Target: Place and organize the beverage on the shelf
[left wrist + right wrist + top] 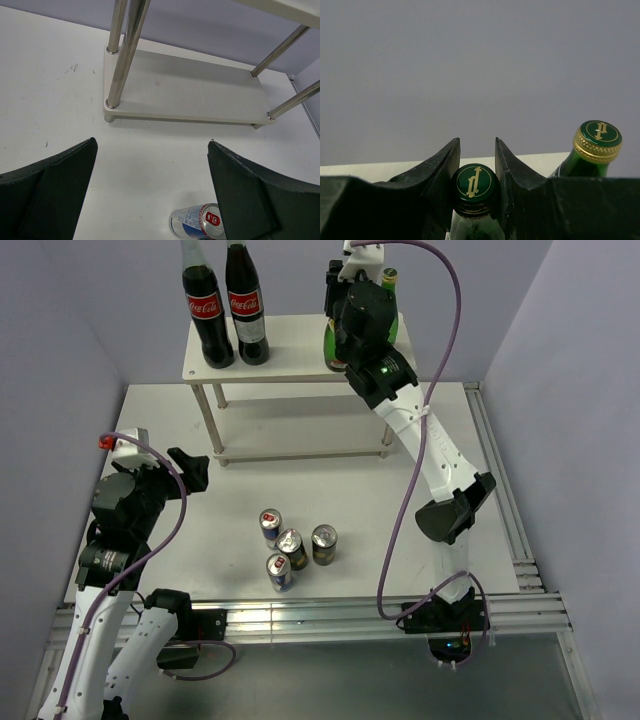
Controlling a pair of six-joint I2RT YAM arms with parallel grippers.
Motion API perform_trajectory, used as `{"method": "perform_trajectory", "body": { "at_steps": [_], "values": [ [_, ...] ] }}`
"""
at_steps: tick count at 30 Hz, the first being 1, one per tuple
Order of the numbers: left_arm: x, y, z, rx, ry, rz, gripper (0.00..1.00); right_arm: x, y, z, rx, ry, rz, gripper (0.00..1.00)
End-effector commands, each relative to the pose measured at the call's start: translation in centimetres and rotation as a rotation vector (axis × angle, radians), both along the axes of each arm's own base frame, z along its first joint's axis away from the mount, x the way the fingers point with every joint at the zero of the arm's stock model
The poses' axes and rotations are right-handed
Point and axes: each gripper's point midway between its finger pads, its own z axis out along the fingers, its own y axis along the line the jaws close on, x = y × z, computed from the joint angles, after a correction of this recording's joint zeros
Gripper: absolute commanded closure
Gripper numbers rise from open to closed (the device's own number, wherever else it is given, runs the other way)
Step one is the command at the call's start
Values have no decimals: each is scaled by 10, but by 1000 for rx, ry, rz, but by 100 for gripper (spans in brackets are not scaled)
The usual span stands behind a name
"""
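The second green bottle stands close beside the held one, so my right gripper shifts slightly along the shelf's top board [290, 350] toward the cola bottles next and opens.
My right gripper [477, 145] is shut on the neck of a green glass bottle [474, 182], which stands on the right end of the shelf's top board [290, 350]. From above, the gripper [352, 325] covers most of that bottle [332, 348]. The second green bottle [596, 142] stands just to its right, and shows behind the arm in the top view [389, 280]. Two blue-and-silver cans [270, 526] [280, 572] and two dark gold-topped cans [291, 548] [324, 544] stand grouped on the table. My left gripper [152, 150] is open and empty, with one blue-and-silver can [197, 222] by its right finger.
Two tall cola bottles [207, 315] [246, 310] stand on the left end of the top board. The shelf's lower board [200, 95] lies bare between thin metal legs [121, 65]. Walls close in the table at the left, back and right.
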Motion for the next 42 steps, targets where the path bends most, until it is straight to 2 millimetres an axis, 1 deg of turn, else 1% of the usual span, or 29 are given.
{"method": "perform_trajectory", "body": {
  "at_steps": [1,4,8,13,17,20,25,34,35,36,37,38,39,41,42],
  "values": [
    [3,-2,8,6,-40,-12,1,-10,-9,53,106,-167,4,100],
    [2,-2,8,5,-38,-10,1,-5,-7,49,98,-169,-6,100],
    [2,-1,8,5,-39,-10,1,-1,-7,49,95,-194,-25,100],
    [2,-2,9,4,-42,-11,1,8,-7,39,72,-188,-57,100],
    [1,-2,10,5,-45,-15,1,12,-4,30,44,-179,-64,100],
    [1,-2,11,3,-48,-13,1,17,0,18,18,-164,-74,100],
    [0,-2,11,4,-50,-16,1,24,4,7,-8,-164,-89,100],
    [1,-2,10,4,-47,-15,1,32,6,-4,-16,-158,-108,99],
    [1,-2,11,4,-48,-16,1,33,7,-8,-20,-152,-111,95],
    [1,-2,10,6,-47,-16,1,33,5,-8,-21,-151,-117,75],
    [1,-2,11,4,-48,-16,1,33,5,-8,-21,-152,-118,65],
    [1,-2,10,4,-47,-16,1,33,6,-10,-24,-149,-118,56],
    [1,-2,11,4,-49,-15,1,32,5,-9,-26,-150,-120,39],
    [0,-2,11,4,-50,-16,1,31,6,-9,-28,-149,-120,27],
    [0,-2,11,4,-50,-15,1,31,4,-9,-26,-152,-125,12]
  ]
}}
